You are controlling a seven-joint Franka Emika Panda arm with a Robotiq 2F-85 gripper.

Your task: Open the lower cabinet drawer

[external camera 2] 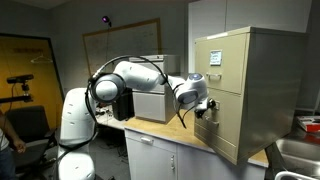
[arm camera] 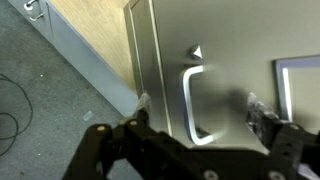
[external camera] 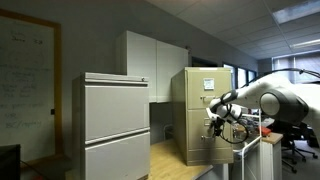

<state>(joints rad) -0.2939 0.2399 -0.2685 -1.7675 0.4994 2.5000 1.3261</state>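
The bent metal handle (arm camera: 191, 100) is still lower than my gripper's open fingers, so my gripper should move mainly down to it before closing.
The narrow beige filing cabinet (external camera: 190, 110) (external camera 2: 262, 85) stands on a wooden counter. Its lower cabinet drawer (external camera: 200, 143) (external camera 2: 228, 130) looks closed in both exterior views. My gripper (external camera: 214, 122) (external camera 2: 206, 108) is right at that drawer front. In the wrist view the drawer front (arm camera: 160, 55) fills only part of the frame, with its bent metal handle (arm camera: 191, 100) and the label holder (arm camera: 300, 88), and the floor and counter are at left. My gripper (arm camera: 200, 110) is open, its fingertips still higher than the handle. The fingertips do not touch the handle yet.
The upper drawer with a white label (external camera: 208, 84) (external camera 2: 215, 56) is above the gripper. A wider light-grey cabinet (external camera: 115, 120) (external camera 2: 150, 103) stands nearby. The counter (external camera: 172, 158) (external camera 2: 195, 145) has a sink (external camera 2: 300, 152) at its end. A person (external camera 2: 8, 130) stands at the edge.
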